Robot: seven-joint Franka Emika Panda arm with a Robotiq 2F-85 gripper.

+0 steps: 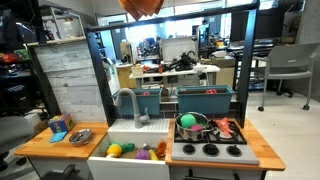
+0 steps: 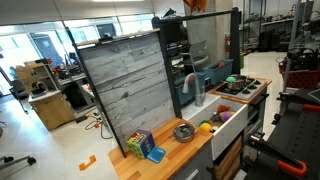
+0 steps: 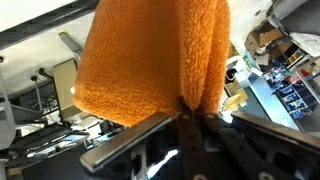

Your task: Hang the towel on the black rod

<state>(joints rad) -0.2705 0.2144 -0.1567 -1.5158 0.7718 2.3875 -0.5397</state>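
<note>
My gripper moves down, turns and lays the orange towel over the black rod (image 1: 170,17) next before release, as its lower edge still hangs above the rod.
An orange towel (image 3: 150,55) fills the wrist view and hangs folded from my gripper (image 3: 187,102), whose two fingers are shut on its edge. In both exterior views only the towel's lower part shows at the top edge (image 1: 140,6) (image 2: 196,4), and the gripper itself is cut off above. The towel is held above the black rod (image 1: 170,17) that forms the top bar of the toy kitchen's black frame (image 2: 200,17). I cannot tell whether the towel touches the rod.
The toy kitchen has a white sink (image 1: 130,150) with toy food, a stove (image 1: 210,150) with a pot (image 1: 190,124), two blue bins (image 1: 205,97) on the back shelf, a metal pot (image 1: 80,136) on the wooden counter, and a tall grey plank panel (image 2: 125,85).
</note>
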